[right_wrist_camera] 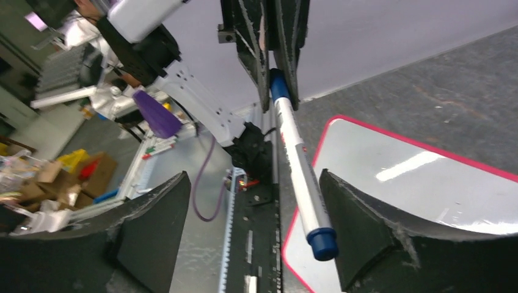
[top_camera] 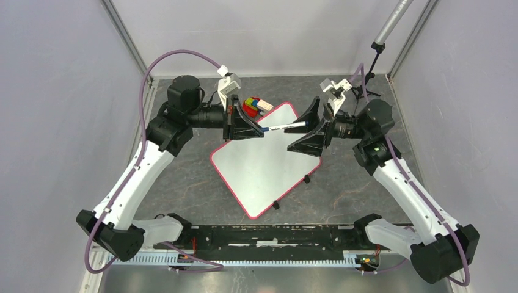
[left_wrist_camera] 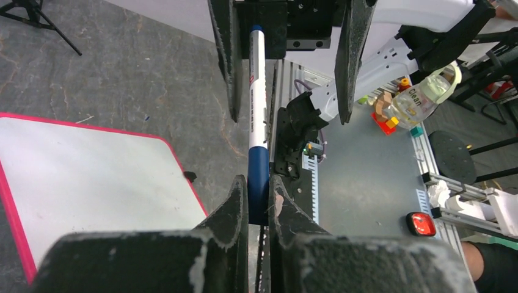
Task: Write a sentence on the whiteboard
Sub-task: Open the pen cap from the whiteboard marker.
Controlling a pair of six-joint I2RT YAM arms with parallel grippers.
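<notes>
I should next carry the marker's blue cap with my left gripper to the left in the top view, then lower it and let go of it, because the bare table (top_camera: 199,157) beside the board is below, on that side.
The whiteboard (top_camera: 262,168) lies flat on the dark table, turned diagonally, with a pink-red rim; its white face shows no sentence in any view. A white marker (top_camera: 284,127) with a dark blue cap hangs level above the board's far corner. My left gripper (top_camera: 259,129) is shut on the marker's blue cap end (left_wrist_camera: 258,183). My right gripper (top_camera: 308,128) stands open around the other end, its fingers wide on either side. In the right wrist view the marker (right_wrist_camera: 299,171) passes between the fingers close to the right one, with my right gripper (right_wrist_camera: 251,177) not pinching it.
A cluster of coloured blocks (top_camera: 253,105) sits just left of the board's far corner. A black tripod stand (top_camera: 369,79) is at the back right. The black mounting rail (top_camera: 262,235) runs along the near edge. Grey walls close in both sides.
</notes>
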